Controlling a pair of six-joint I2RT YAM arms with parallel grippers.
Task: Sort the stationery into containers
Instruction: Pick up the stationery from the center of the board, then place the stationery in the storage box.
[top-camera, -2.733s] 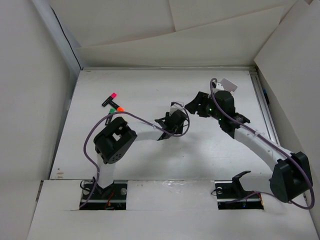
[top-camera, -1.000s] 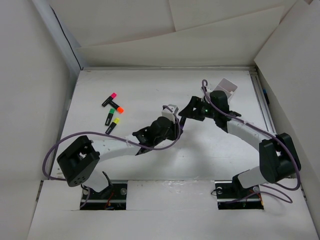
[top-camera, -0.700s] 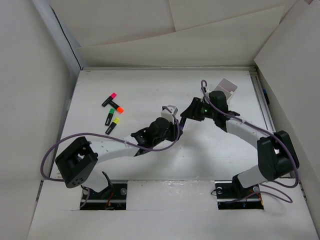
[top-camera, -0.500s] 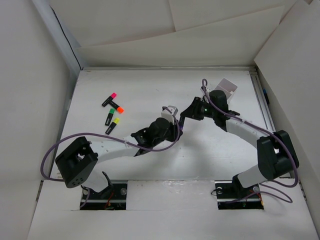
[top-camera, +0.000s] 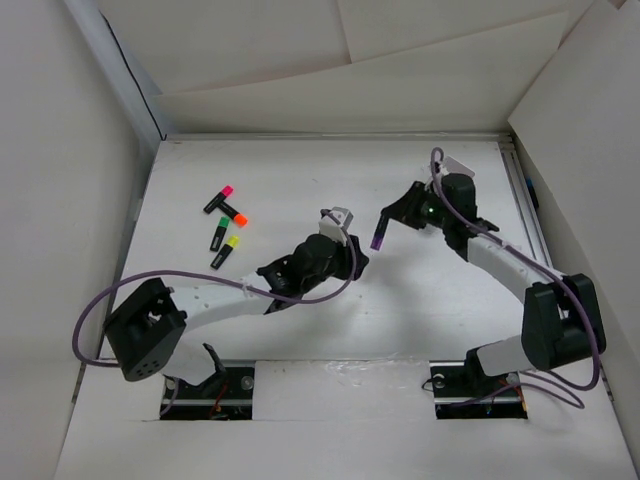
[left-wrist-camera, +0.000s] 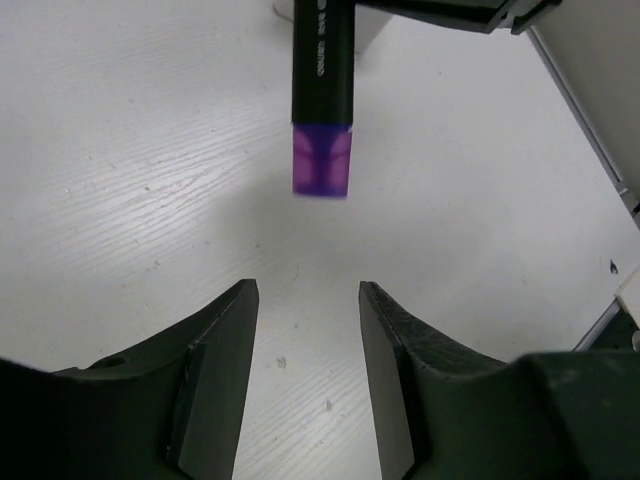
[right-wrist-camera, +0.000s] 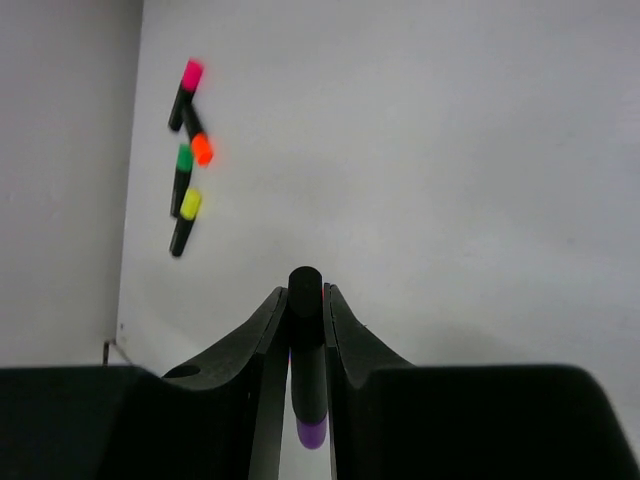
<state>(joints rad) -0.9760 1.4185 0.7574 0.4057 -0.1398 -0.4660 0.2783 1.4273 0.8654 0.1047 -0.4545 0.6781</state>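
Note:
My right gripper has the highlighter hanging above bare tabletop. It should swing outward and to the right in the top view, over the white tray, to release the highlighter.
My right gripper (top-camera: 390, 222) (right-wrist-camera: 305, 292) is shut on a black highlighter with a purple cap (top-camera: 378, 239) (right-wrist-camera: 311, 432), held above the table with the cap hanging down. My left gripper (top-camera: 352, 258) (left-wrist-camera: 308, 292) is open and holds nothing; it is just left of that marker, and in its wrist view the purple-capped marker (left-wrist-camera: 322, 100) hangs ahead of it. Pink (top-camera: 222, 196), orange (top-camera: 236, 215), green (top-camera: 217, 233) and yellow (top-camera: 227, 250) capped markers lie together at the far left. The white tray (top-camera: 457, 167) shows partly behind the right arm.
White cardboard walls (top-camera: 60, 200) enclose the table on the left, back and right. A metal rail (top-camera: 528, 215) runs along the right edge. Purple cables loop from both arms.
The two grippers stood together at the centre. The left jaws have parted and the right gripper has drawn away to the right with the purple-capped marker in it.

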